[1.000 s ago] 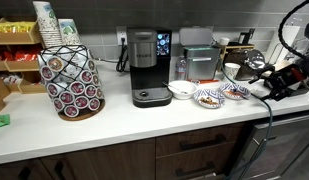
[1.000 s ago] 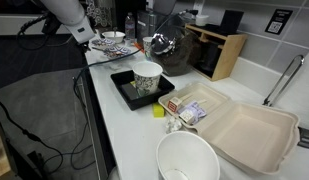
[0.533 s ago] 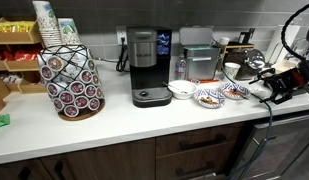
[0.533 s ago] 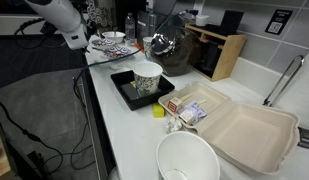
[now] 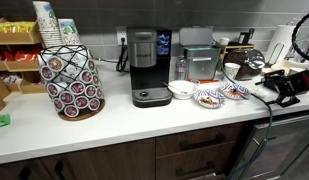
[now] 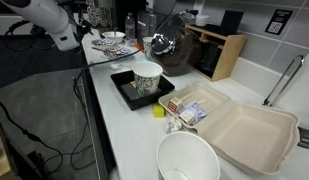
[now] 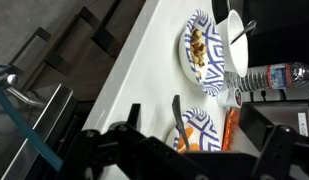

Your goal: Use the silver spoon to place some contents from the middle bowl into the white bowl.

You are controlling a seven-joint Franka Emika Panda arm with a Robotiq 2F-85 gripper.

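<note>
I will move my gripper in toward the bluer bowl (image 7: 201, 128) and down onto the loose end of the utensil handle (image 7: 176, 104), because that end sticks out past the bluer bowl's rim.
Three small bowls stand in a row on the white counter. The plain white bowl (image 5: 181, 90) (image 7: 237, 42) has a thin silvery spoon handle (image 7: 246, 28) leaning out of it. Beside it the middle bowl (image 5: 208, 97) (image 7: 190, 50), with a blue-and-white rim, holds tan-brown contents (image 7: 199, 48). A bluer patterned bowl (image 5: 234, 92) (image 7: 201, 128) has a dark utensil handle (image 7: 177, 112) lying in it. My gripper (image 5: 286, 88) (image 6: 62, 40) (image 7: 189, 125) is open and empty. It hovers over the counter near its front edge, just beyond the bluer bowl.
A coffee machine (image 5: 146, 68) and a pod rack (image 5: 72, 82) stand further along the counter. A white mug (image 5: 232, 71) and a water bottle (image 7: 279, 76) sit behind the bowls. A black tray with a paper cup (image 6: 146, 80) and a foam box (image 6: 244, 125) lie near the sink.
The arm has drawn back from the bowls toward the counter's end, a little further out. The jaws have stayed open and the bowls have not moved.
</note>
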